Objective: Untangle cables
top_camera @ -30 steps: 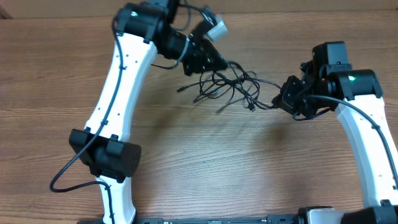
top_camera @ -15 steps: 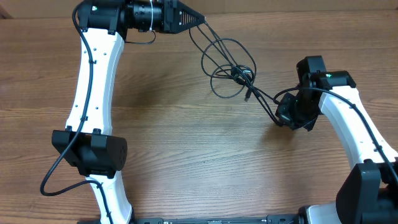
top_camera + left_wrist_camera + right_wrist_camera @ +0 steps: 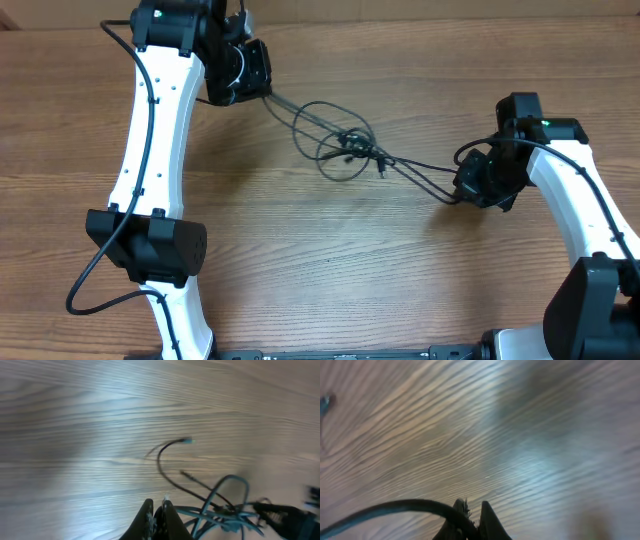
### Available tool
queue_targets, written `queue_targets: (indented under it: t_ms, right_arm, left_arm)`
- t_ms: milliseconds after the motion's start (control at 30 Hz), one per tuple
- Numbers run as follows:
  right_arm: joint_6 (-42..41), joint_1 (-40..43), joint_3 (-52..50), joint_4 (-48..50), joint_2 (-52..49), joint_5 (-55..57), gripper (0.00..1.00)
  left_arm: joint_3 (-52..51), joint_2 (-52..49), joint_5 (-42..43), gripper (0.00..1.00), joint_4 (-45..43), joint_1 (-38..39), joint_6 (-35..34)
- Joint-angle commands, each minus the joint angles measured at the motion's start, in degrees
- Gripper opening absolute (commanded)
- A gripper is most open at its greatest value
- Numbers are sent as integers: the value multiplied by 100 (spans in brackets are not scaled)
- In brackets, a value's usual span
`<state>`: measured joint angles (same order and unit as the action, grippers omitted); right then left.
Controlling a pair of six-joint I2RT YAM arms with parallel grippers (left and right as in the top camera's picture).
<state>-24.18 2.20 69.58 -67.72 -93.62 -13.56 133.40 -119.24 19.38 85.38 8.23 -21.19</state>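
To the right of my left gripper in the overhead view hangs the knot of loops, so next I move toward it, slackening the stretched cables, and release them.
A tangle of thin black cables (image 3: 345, 148) hangs stretched between my two grippers over the wooden table, with a knot of loops and small plugs near the middle. My left gripper (image 3: 262, 82) at the upper left is shut on cable strands that run right to the knot. In the left wrist view its fingers (image 3: 157, 510) are closed, with the cables (image 3: 225, 507) looping to the right and a loose plug end (image 3: 187, 440) ahead. My right gripper (image 3: 462, 187) is shut on a cable end at the right. In the right wrist view a cable (image 3: 395, 507) passes between its fingers (image 3: 472, 512).
The wooden table (image 3: 330, 260) lies under everything. The left arm's white link (image 3: 150, 150) runs down the left side to its base (image 3: 150, 245). The right arm (image 3: 590, 210) stands along the right edge.
My left gripper has swung left and lower with the cables. The tangle has been pulled out flatter and more taut between both grippers. The right gripper has moved lower.
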Motion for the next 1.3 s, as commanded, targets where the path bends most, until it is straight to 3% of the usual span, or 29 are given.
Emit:
queue_targets:
  t_ms: [0, 100, 200, 233, 333, 467, 533, 633, 733, 833, 1033, 1100, 1200, 1267]
  right_arm:
    - [966, 210, -175, 26, -68, -376, 4]
    - [1541, 188, -149, 188, -63, -1530, 6]
    - [1722, 190, -52, 188, -61, -2096, 31]
    - [1727, 190, 72, 181, -52, -2249, 50]
    - [1895, 188, 289, 160, 4, -2417, 67]
    - [2022, 72, 358, 286, 42, -2577, 74]
    - [2015, -170, 330, 476, 22, -2549, 83]
    - [1928, -472, 302, 651, 22, -2555, 83]
    - [1731, -953, 302, 905, 22, -2409, 82]
    - [868, -1158, 302, 946, 22, -1381, 82]
    - [160, -1016, 302, 817, 22, -470, 84]
    - [166, -901, 302, 811, 22, -446, 85]
    - [170, -883, 302, 811, 22, -442, 88]
    - [168, -881, 302, 817, 22, -319, 89]
  left_arm:
    - [46, 236, -608, 4, 2, -262, 914]
    - [-199, 236, 345, 4, 149, -48, 1572]
    - [-531, 236, 994, 4, 179, 214, 1989]
    - [-813, 236, 1187, 5, 133, 402, 1991]
    - [-1325, 236, 1488, 4, 28, 699, 1991]
    - [-2050, 236, 1818, 4, -476, 1036, 1958]
    - [-2500, 236, 1814, 4, -1093, 1141, 1631]
    - [-2745, 236, 1777, 4, -1681, 1097, 1325]
    - [-2763, 236, 1134, 8, -2354, 999, 785]
    - [-2697, 240, 365, 33, -2559, 909, 833]
    - [-2164, 304, -398, 63, -2424, 752, 964]
    - [-1473, 317, -275, 70, -2035, 693, 1521]
    - [-946, 317, -109, 70, -1451, 807, 2166]
    - [-844, 317, 450, 68, -695, 984, 2553]
